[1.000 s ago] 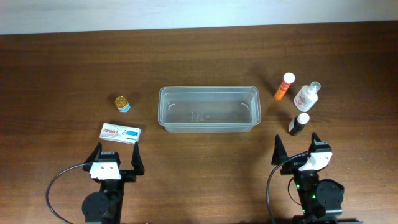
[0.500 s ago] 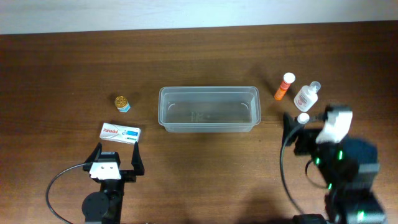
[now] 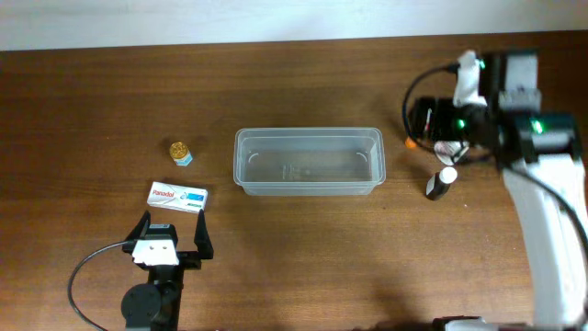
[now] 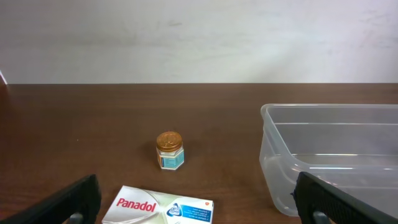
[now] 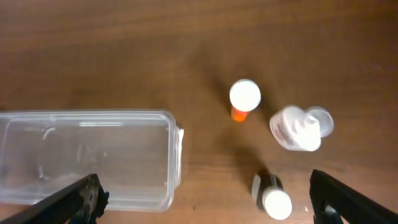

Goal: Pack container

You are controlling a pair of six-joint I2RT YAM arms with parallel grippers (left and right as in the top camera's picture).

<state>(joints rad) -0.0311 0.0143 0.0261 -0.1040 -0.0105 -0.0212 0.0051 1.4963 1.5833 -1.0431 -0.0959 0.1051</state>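
My right gripper will next move down and to the right in the wrist view to close, staying clear of the orange tube (image 5: 244,99), because the white bottle's cap (image 5: 320,121) is below on that side.
The clear plastic container (image 3: 308,132) stands empty at the table's middle; it also shows in the left wrist view (image 4: 329,112) and the right wrist view (image 5: 173,155). My right gripper (image 3: 439,124) hangs open and empty, high above an orange tube (image 5: 244,99), a white bottle (image 5: 298,129) and a dark white-capped bottle (image 5: 273,198), all right of the container. In the overhead view the arm hides most of the tube and white bottle; the dark bottle (image 3: 442,182) shows. My left gripper (image 3: 173,230) is open and empty, just in front of a white-and-blue Panadol box (image 3: 178,196).
A small gold-lidded jar (image 3: 181,152) stands behind the Panadol box (image 4: 163,205), left of the container; it also shows in the left wrist view (image 4: 169,149). A pale wall runs along the table's far edge.
My right arm has risen from the front right and swung back over the bottles. The left arm and all objects have not moved.
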